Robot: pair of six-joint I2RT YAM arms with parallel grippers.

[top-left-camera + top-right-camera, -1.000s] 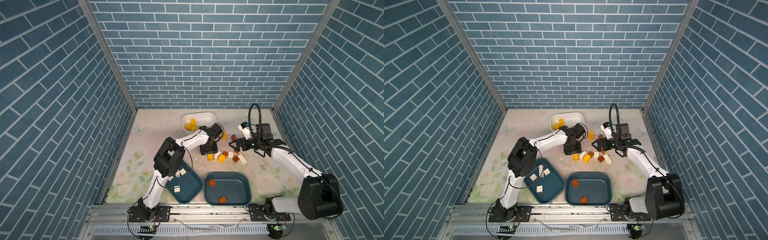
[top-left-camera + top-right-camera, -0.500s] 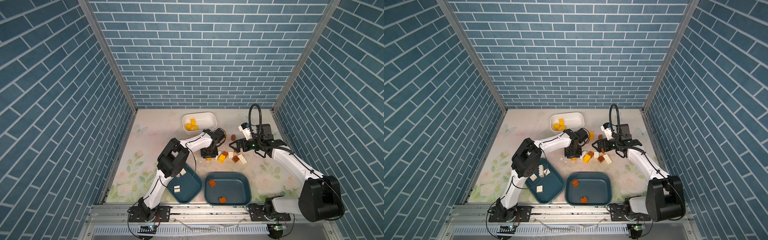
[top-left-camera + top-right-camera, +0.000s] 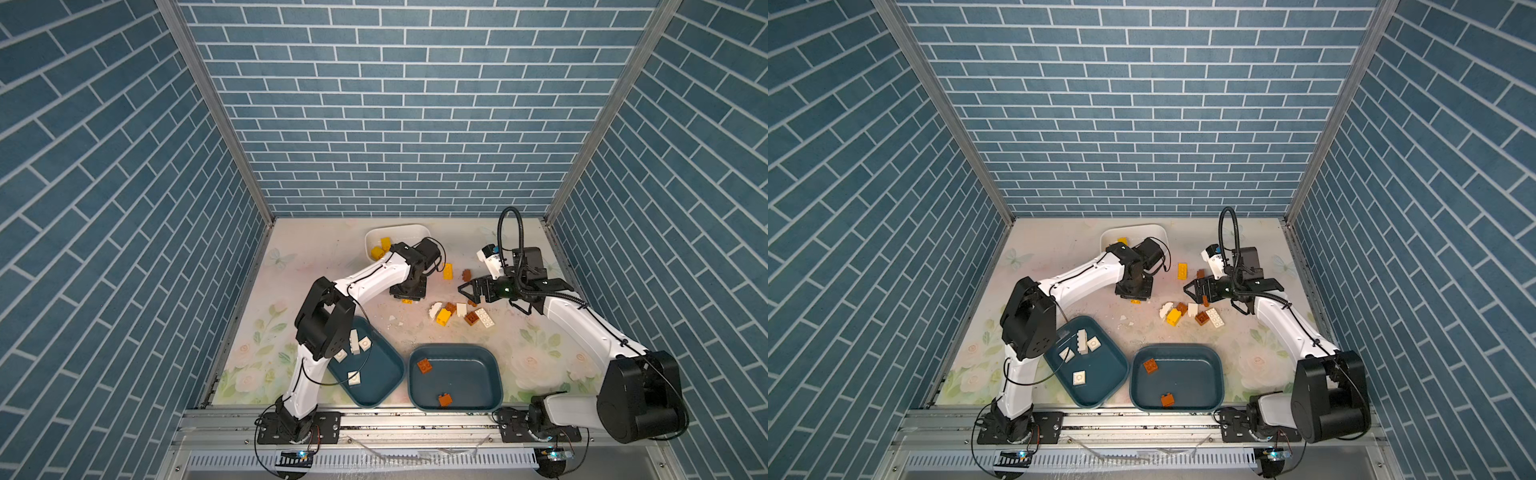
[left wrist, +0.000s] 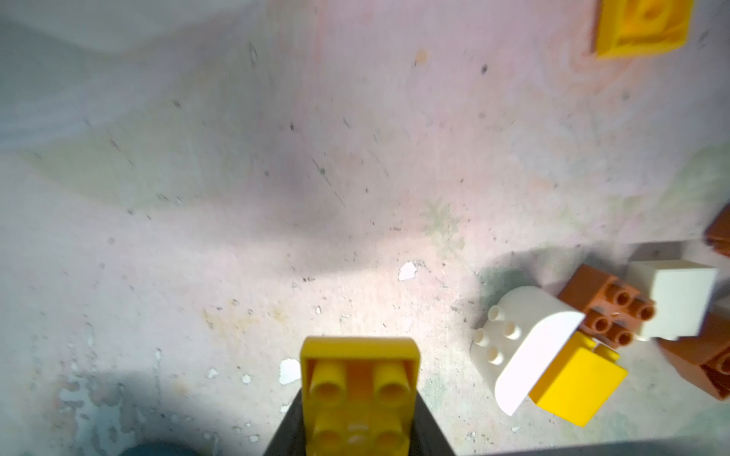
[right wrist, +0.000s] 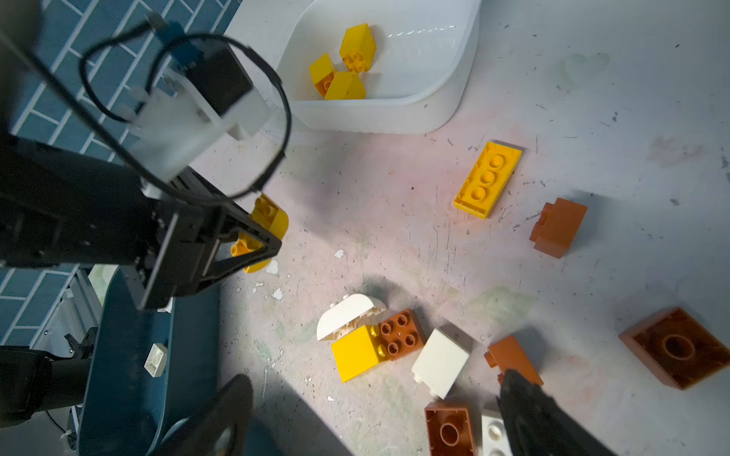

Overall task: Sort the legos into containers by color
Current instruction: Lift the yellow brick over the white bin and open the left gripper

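Observation:
The container with the yellow legos is outward of my left gripper, so the gripper will lift outward over the white container [image 3: 397,227] [image 4: 106,68] next and let go of the yellow lego inside.
My left gripper [image 3: 409,297] is shut on a yellow lego [image 4: 357,395], just above the mat; the same yellow lego [image 5: 268,215] shows between the dark jaws in the right wrist view. My right gripper [image 3: 468,293] stands open above a loose pile: a white curved lego [image 3: 435,308], a yellow one [image 3: 444,318], brown ones [image 3: 472,318] and a long white one [image 3: 485,318]. The white container [image 3: 397,227] holds yellow legos [image 5: 347,67]. One teal container [image 3: 376,390] holds white legos [image 3: 354,341]. The other teal container [image 3: 465,374] holds two brown legos [image 3: 424,365].
A long yellow lego [image 3: 447,271] and a brown one [image 3: 466,274] lie apart between the white container and the right arm. Small white crumbs [image 3: 391,318] dot the mat. Blue brick walls close in three sides; a metal rail [image 3: 415,419] runs along the front.
My left gripper's jaws have closed on the yellow lego that lay under them. The right arm has stayed where it was, still open.

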